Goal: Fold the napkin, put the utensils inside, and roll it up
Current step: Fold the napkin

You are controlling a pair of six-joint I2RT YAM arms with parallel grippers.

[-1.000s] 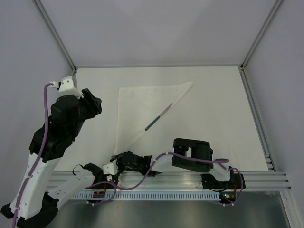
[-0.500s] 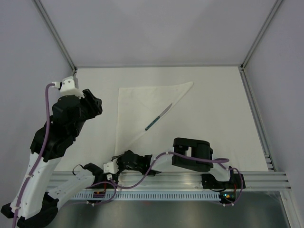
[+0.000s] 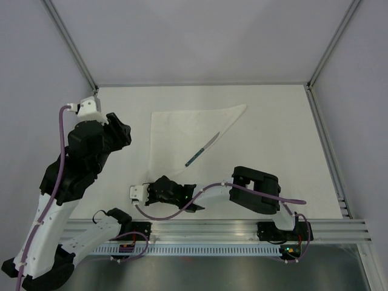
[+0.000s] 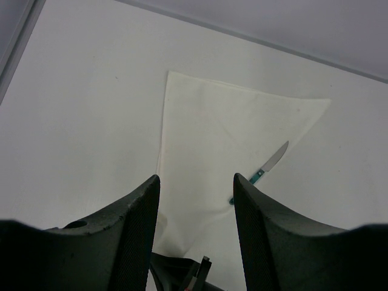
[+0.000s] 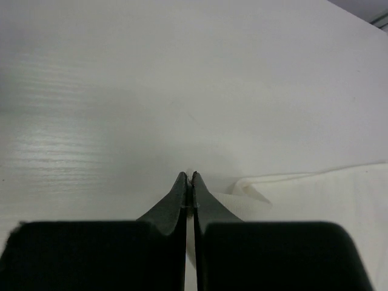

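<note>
My right gripper will next carry the napkin's corner over the uncovered knife to the knife's tip [image 3: 218, 134], outward to the right in the top view, and let go of it.
The white napkin [image 3: 182, 130] lies folded into a triangle, with one point towards the near edge. A knife [image 3: 202, 149] with a teal handle lies along its long right edge. My right gripper [image 3: 159, 188] is low over the napkin's near corner. In the right wrist view it [image 5: 189, 177] is shut on a pinch of the napkin [image 5: 315, 194], whose corner is puckered up. My left gripper [image 3: 118, 130] is open and empty, held high left of the napkin. The left wrist view shows that gripper [image 4: 197, 188], the napkin [image 4: 224, 139] and the knife [image 4: 270, 165].
The white tabletop [image 3: 279, 139] is ringed by grey walls and metal frame posts [image 3: 73, 45]. A metal rail [image 3: 242, 227] runs along the near edge by the arm bases. A purple cable [image 3: 170, 213] hangs from the right arm.
My right gripper has moved away from the near rail, taking the napkin's near corner with it, and its elbow has swung right. The left arm has barely moved.
</note>
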